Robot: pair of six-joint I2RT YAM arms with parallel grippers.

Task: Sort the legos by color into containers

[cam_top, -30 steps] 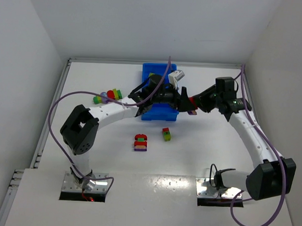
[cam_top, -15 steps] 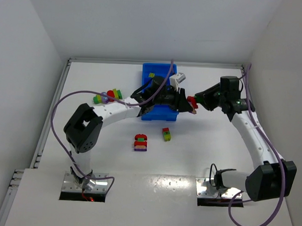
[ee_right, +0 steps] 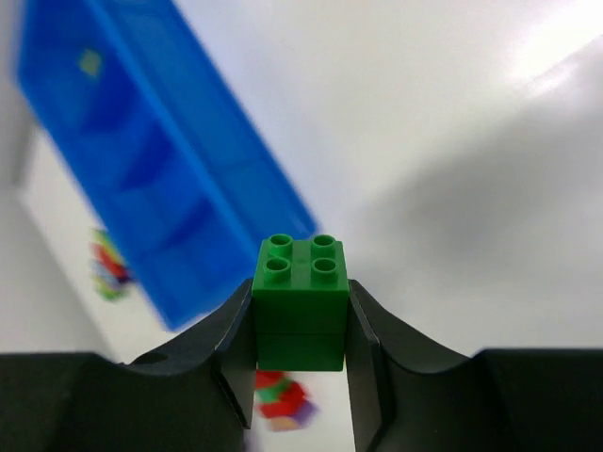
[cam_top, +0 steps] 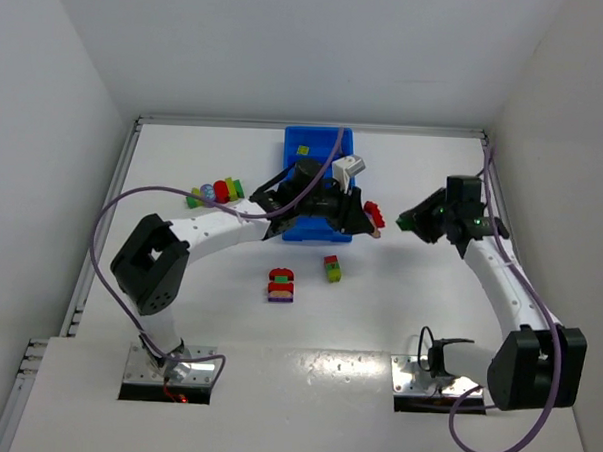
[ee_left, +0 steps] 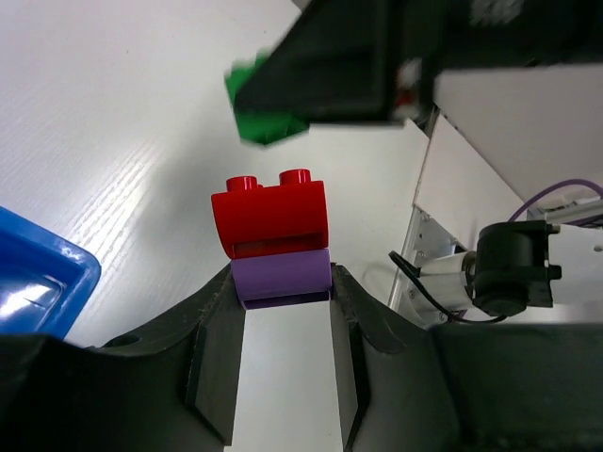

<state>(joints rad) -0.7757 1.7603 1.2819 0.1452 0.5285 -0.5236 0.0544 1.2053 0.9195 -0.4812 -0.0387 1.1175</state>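
The green lego (ee_right: pixel 300 315) hangs in the air over bare table. It goes down next as my right gripper lowers, turns to the open tabletop below and releases it.
My left gripper (cam_top: pixel 368 218) is shut on a purple lego (ee_left: pixel 281 280) that carries a red lego (ee_left: pixel 270 218), just right of the blue tray (cam_top: pixel 318 145). My right gripper (cam_top: pixel 406 220) is shut on a green lego (ee_right: pixel 300 315) held in the air a short way to the right, apart from the red-and-purple pair. The left wrist view shows that green lego (ee_left: pixel 268 118) beyond the red one. One yellow-green lego (cam_top: pixel 303 150) lies in the tray's far container. The left arm hides the tray's near containers.
A multicoloured cluster (cam_top: pixel 215 192) lies left of the tray. A red-and-purple cluster (cam_top: pixel 281 285) and a green-and-red stack (cam_top: pixel 332 268) sit on the table in front of it. The table's raised rim (cam_top: pixel 135 144) runs along the left and back.
The left gripper closed on the purple-and-red pair. The right gripper drew away to the right with the green lego, which has parted from that pair.
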